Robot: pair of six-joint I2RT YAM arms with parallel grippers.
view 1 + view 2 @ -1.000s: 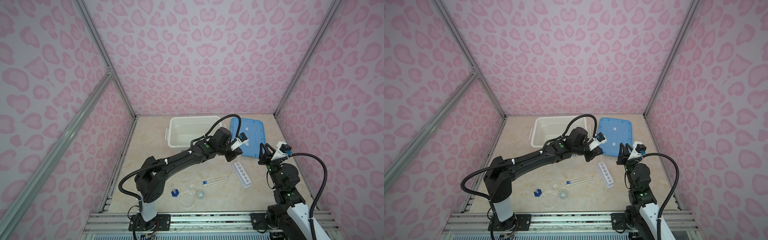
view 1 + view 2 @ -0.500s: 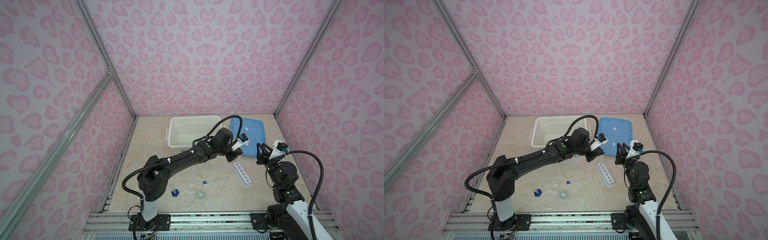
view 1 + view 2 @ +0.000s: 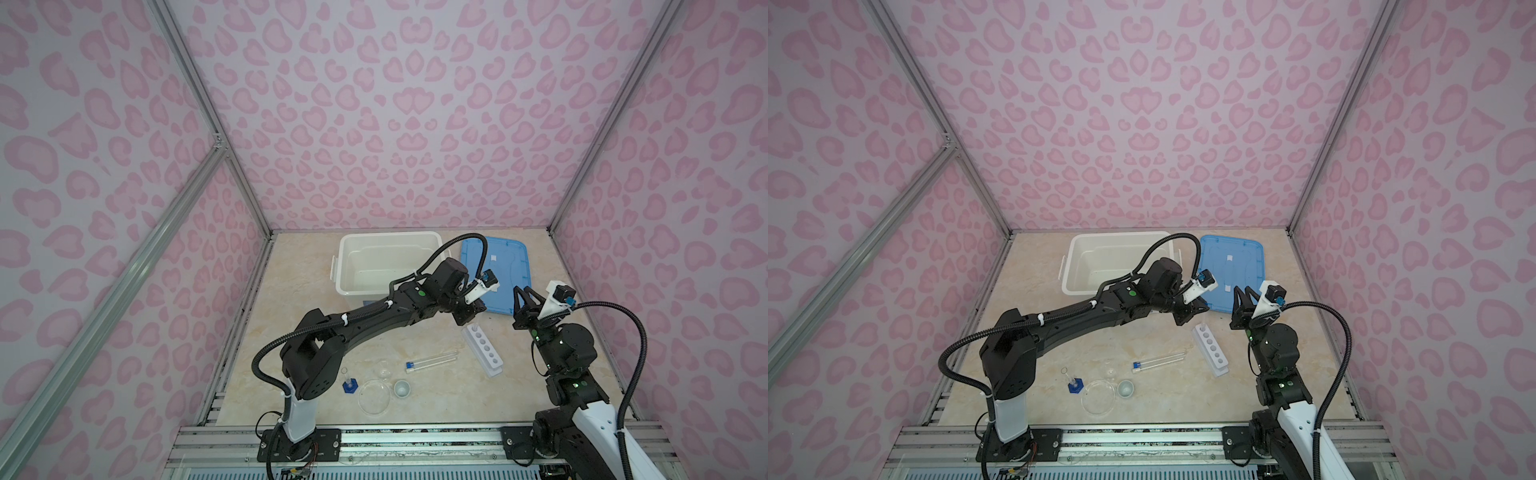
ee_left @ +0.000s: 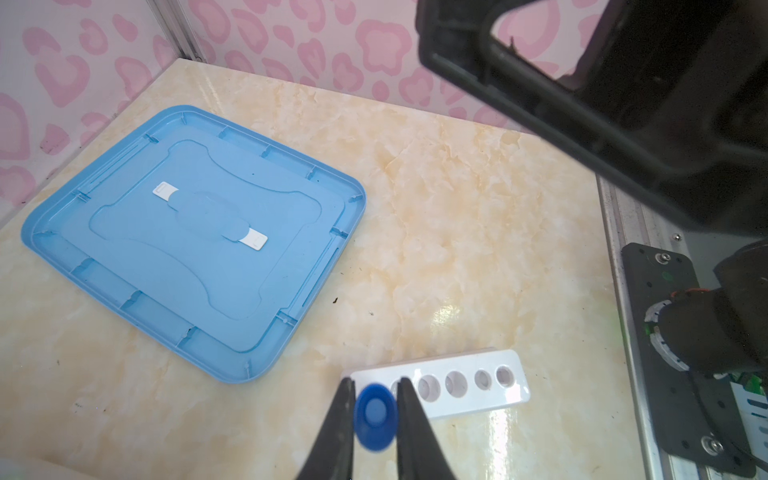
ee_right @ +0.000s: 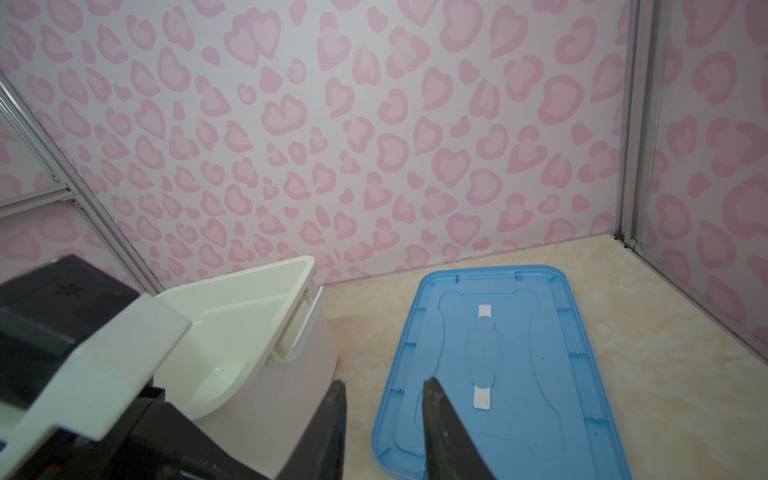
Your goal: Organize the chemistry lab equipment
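Note:
The rack's far end hole is below my left gripper. My left gripper will next go down a little to seat the upright test tube there and release it.
My left gripper is shut on a clear test tube, gripped just under its blue cap. It holds the tube upright over the end hole of the white six-hole rack. In both top views this gripper hangs at the far end of the rack. A second blue-capped tube lies flat left of the rack. A blue-based cylinder, a clear round dish and a small cup sit near the front. My right gripper is open and empty, raised right of the rack.
The white bin stands open at the back, with its blue lid lying flat to its right. The right gripper's fingers hover over the lid's near edge. Pink patterned walls close in three sides.
The right gripper has drifted a little to the left, toward the rack's far end. The left gripper holds its tube in nearly the same place.

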